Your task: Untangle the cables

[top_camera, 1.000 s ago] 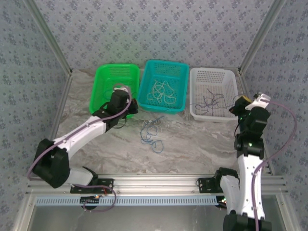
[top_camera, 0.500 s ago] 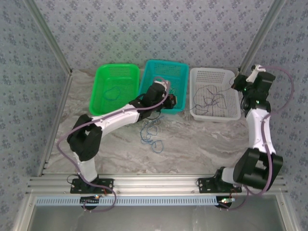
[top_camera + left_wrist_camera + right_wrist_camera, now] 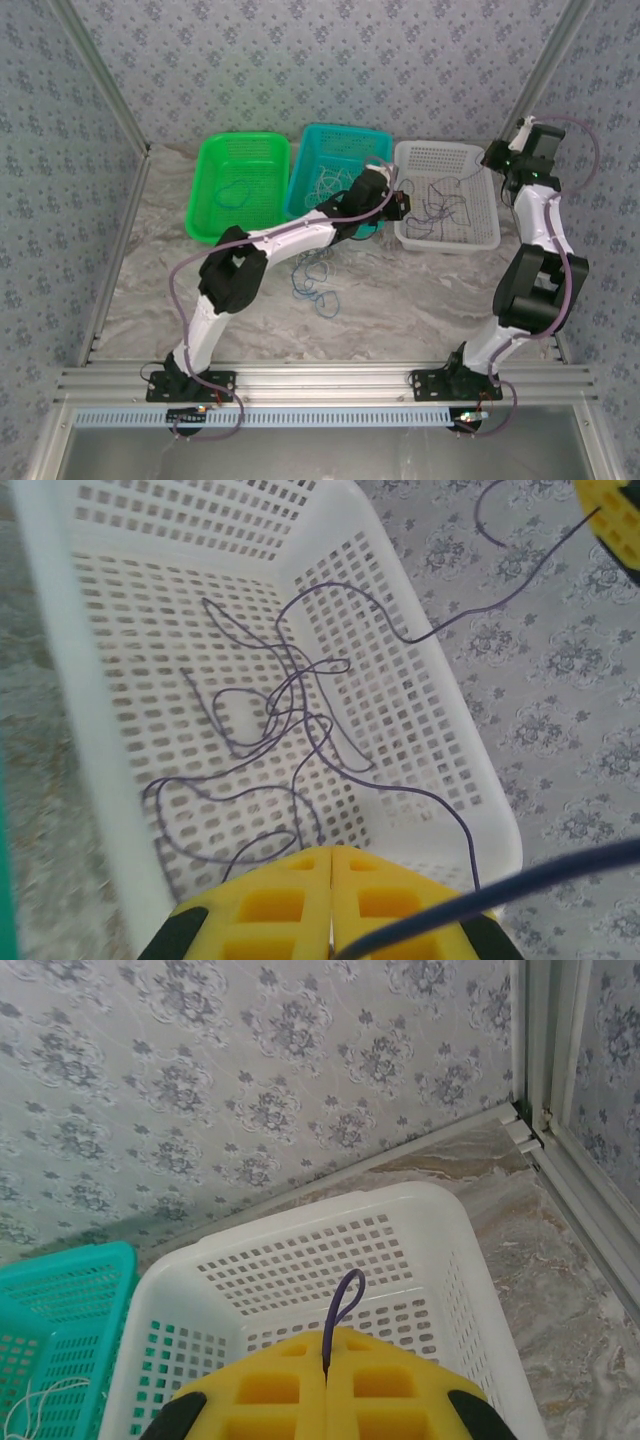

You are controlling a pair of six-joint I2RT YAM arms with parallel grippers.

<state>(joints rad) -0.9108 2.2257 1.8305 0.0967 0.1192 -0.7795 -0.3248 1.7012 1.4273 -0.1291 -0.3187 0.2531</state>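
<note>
The rest of the dark cable is inside, so next I will move my right gripper down and over toward the tangle over the white basket's far end (image 3: 464, 163) (image 3: 396, 1312) to let go of that cable.
A tangle of dark purple cables (image 3: 290, 705) lies in the white basket (image 3: 446, 244). One dark strand (image 3: 470, 612) rises out of it to my right gripper (image 3: 493, 157), which hangs over the basket's far right corner. That gripper (image 3: 327, 1341) is shut on a small loop of the dark cable (image 3: 343, 1295). My left gripper (image 3: 402, 205) hovers at the basket's left rim, its yellow fingers (image 3: 280, 900) shut. A blurred dark strand (image 3: 500, 890) crosses its right finger; I cannot tell whether it is pinched. A blue cable (image 3: 315, 282) lies looped on the table.
A green basket (image 3: 245, 138) at the back left holds a blue loop (image 3: 232, 192). The teal basket (image 3: 345, 131) in the middle holds white cables (image 3: 330, 182). Patterned walls and metal frame posts close in the back and sides.
My left arm swung right from the green basket, across the teal one, to the white basket. My right arm sank and reached back to the white basket's far corner, drawing a dark strand along.
</note>
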